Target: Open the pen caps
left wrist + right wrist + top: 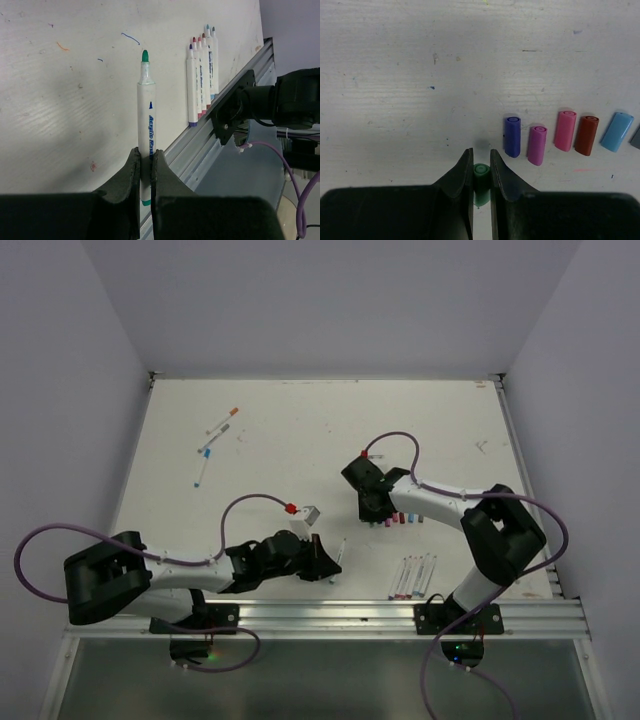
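Observation:
My left gripper needs to move the white pen down toward that row next, beside its blue-tipped pen, because uncapped pens lie at the front bar.
My left gripper (146, 152) is shut on a white pen (146, 115) whose green tip is bare; the pen points away over the table (60, 100). In the top view this gripper (330, 565) sits low near the front rail. My right gripper (481, 155) is shut on a green pen cap (481, 172) just above the table, left of a row of loose caps: blue (512, 136), purple (537, 145), pink (565, 130), dark red (587, 135) and light blue (617, 131). From above, the right gripper (372, 510) is beside that row (402, 519).
Several uncapped pens (413, 575) lie side by side by the front rail (330, 615), also in the left wrist view (202, 75). Capped pens (222, 421) lie at the far left. White walls border the table. The right arm's base (280, 100) stands close by.

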`<state>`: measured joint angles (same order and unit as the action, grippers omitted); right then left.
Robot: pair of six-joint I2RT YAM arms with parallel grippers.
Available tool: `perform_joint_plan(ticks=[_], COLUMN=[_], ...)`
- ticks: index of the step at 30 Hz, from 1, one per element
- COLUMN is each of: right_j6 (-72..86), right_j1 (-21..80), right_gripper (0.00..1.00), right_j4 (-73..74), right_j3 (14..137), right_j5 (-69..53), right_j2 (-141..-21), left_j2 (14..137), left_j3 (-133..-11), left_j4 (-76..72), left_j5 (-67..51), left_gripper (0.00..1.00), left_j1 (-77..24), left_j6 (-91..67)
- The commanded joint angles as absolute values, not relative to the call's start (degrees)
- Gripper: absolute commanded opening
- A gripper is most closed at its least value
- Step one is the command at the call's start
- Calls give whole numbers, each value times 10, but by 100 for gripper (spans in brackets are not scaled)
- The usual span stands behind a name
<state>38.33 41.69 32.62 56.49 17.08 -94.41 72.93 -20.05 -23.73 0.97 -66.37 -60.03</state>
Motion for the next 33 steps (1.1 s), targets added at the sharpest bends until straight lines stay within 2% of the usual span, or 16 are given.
perform_joint_plan(ticks=[1,4,12,16,19,23,26,29,30,33], right_j6=[384,382,369,360,358,353,351,361,369,380], right_j1=[420,420,419,420,419,419,419,418,418,417], right_gripper=[14,16,30,33,34,41,53,70,79,90], right_j4=[333,328,302,300,303,356,414,473,485,523], right_j3=[562,558,550,559,562,582,602,613,614,607], right_j5=[223,223,211,209,215,232,268,305,308,305], right_j2=[-947,-949,-958,-964,-939,-854,-774,-702,-674,-639], left_j2=[743,756,777,785,801,839,886,936,948,995], left_j3=[-228,-237,-257,-261,-275,-312,-357,-402,-421,-461], left_j4=[-275,-275,-270,-268,-264,-249,-222,-216,-216,-210], left_j5=[29,33,51,61,61,55,57,57,56,47], left_gripper=[0,0,0,0,0,0,0,0,0,0], left_j1=[-680,-692,-718,-731,-737,-740,-740,-739,-739,-737], left_j6=[-612,-615,-629,-642,-640,-626,-609,-599,-599,-590])
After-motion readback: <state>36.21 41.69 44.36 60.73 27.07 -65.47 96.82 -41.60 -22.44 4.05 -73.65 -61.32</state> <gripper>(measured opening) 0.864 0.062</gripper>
